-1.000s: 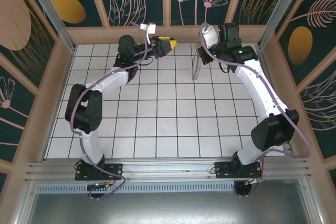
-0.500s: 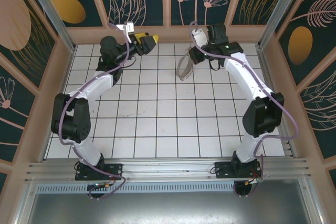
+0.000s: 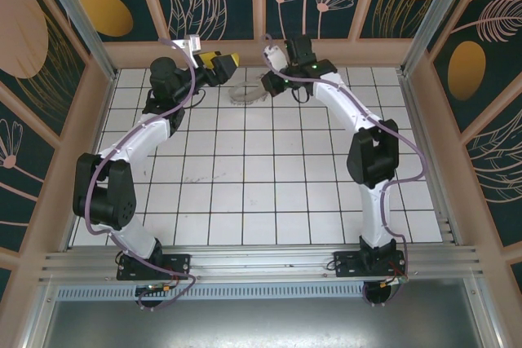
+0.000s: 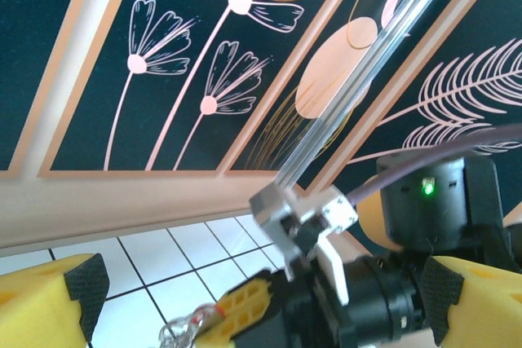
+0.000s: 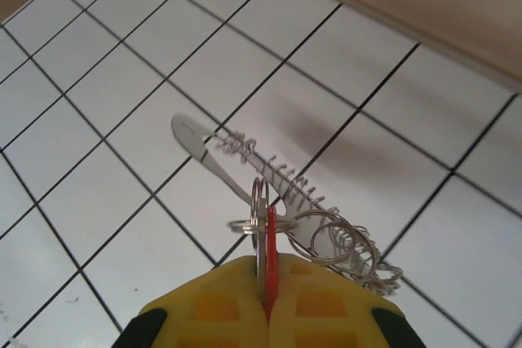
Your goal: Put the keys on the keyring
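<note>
Bare white tiles lie back toward the base and below the red-headed key (image 5: pixel 271 244), so the robot's right gripper will draw back that way and down to release it.
My right gripper (image 5: pixel 269 273) is shut on the red-headed key (image 5: pixel 271 244), pinched edge-on between the yellow pads together with a silver split ring. The keyring (image 5: pixel 281 181), a pale band fringed with silvery wire loops, dangles from that grip just above the white tiles. In the top view the keyring (image 3: pixel 245 94) hangs near the back wall below the right gripper (image 3: pixel 264 83). My left gripper (image 3: pixel 222 60) is open just to its left, nothing between the fingers. The left wrist view has its yellow pads (image 4: pixel 50 301) wide apart, facing the right gripper (image 4: pixel 245 309) and the dangling loops (image 4: pixel 181 332).
The tan back wall (image 3: pixel 261 52) runs right behind both grippers. The right arm's wrist camera bracket (image 4: pixel 303 216) sits close in front of the left gripper. White tiled floor (image 3: pixel 261 177) spreads toward the arm bases.
The right arm swung left along the back wall, carrying the key and keyring with it. The left gripper opened wide and drew back to the left.
</note>
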Action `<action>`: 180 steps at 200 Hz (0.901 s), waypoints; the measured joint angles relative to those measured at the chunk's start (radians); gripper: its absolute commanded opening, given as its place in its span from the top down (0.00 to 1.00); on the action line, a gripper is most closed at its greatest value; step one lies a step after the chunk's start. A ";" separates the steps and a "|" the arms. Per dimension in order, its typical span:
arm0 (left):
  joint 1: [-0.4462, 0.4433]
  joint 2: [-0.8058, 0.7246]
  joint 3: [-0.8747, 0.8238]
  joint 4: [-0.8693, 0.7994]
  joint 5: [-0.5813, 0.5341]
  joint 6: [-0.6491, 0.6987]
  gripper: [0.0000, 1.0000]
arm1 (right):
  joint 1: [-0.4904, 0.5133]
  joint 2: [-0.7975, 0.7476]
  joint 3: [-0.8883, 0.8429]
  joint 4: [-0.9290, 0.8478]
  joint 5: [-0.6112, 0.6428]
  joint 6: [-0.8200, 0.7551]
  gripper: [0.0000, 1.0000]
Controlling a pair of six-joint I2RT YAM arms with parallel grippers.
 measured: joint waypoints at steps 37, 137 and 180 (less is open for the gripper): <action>0.002 0.000 -0.002 0.000 -0.004 -0.001 0.01 | 0.043 -0.026 -0.253 0.122 -0.024 0.064 1.00; 0.003 0.006 -0.005 0.039 0.009 -0.051 0.01 | 0.087 -0.145 -0.486 0.276 -0.069 0.167 1.00; 0.003 0.011 -0.005 0.051 0.026 -0.062 0.01 | 0.120 -0.146 -0.582 0.288 -0.071 0.200 1.00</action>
